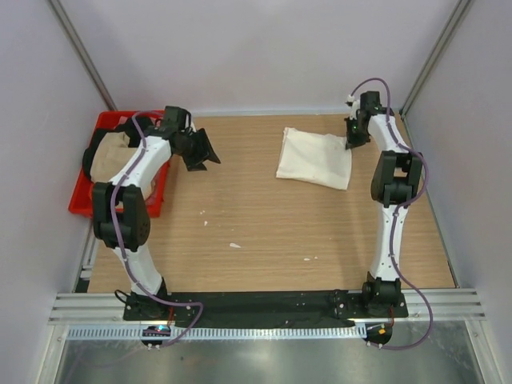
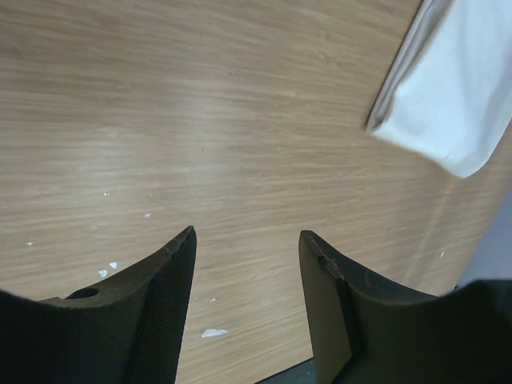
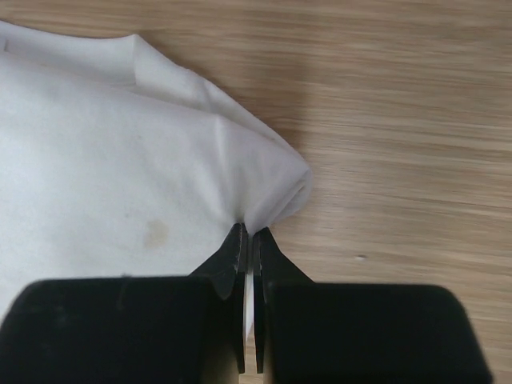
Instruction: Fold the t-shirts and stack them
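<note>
I will drag the pinched t-shirt with my right gripper to the table's bare back corner, which is outward of the gripper and to its right in the top view, and release it there.
A folded cream t-shirt point(image 1: 314, 158) lies on the wooden table at the back right; the left wrist view shows its corner point(image 2: 456, 96) at the upper right. My right gripper point(image 1: 353, 142) is at the shirt's right edge, shut on a pinch of the cloth point(image 3: 264, 210), with white fabric point(image 3: 120, 152) spreading to the left of the jaws. My left gripper point(image 1: 202, 157) hovers open over bare wood left of the shirt, nothing between its fingers point(image 2: 172, 280). A tan t-shirt point(image 1: 108, 160) lies in the red crate point(image 1: 80, 196).
The red crate sits at the table's left edge under my left arm. Small white scraps point(image 1: 234, 245) dot the wood in the middle. Pale walls close in the table at the back and on both sides.
</note>
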You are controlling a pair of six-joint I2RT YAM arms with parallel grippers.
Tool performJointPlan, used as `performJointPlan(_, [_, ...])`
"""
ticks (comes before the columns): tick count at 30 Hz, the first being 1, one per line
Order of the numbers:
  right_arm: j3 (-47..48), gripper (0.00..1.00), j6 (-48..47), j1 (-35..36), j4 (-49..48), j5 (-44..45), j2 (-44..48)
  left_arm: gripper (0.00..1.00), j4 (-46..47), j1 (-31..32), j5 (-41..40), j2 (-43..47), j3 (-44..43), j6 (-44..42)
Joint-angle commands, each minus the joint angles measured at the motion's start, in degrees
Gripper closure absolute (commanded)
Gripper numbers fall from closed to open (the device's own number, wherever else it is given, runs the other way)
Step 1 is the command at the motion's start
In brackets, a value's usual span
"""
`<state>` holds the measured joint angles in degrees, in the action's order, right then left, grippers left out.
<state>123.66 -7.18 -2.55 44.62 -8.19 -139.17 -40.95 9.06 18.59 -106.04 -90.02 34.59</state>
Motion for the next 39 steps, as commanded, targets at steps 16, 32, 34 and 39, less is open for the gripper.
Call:
performJointPlan(16, [17.4,0.99,-16.0,-7.6,-17.3,23.4,-9.4,0.43,-0.5,9.7,1.4,5.8,4.0,-4.4])
performJointPlan(32, [25.1,0.98,-24.8,-8.8,-28.6,22.8,-16.7,0.42,0.4,9.9,3.0,8.7,4.0,-4.0])
performJointPlan(34, [25.3,0.96,-25.3,-8.9,-30.2,22.6,-16.8,0.42,0.4,9.8,3.0,8.7,4.0,-4.0])
performJointPlan(39, [24.6,0.79,-25.0,-9.1,-30.5,23.1,-16.1,0.42,0.7,9.9,2.9,9.2,4.3,-4.0])
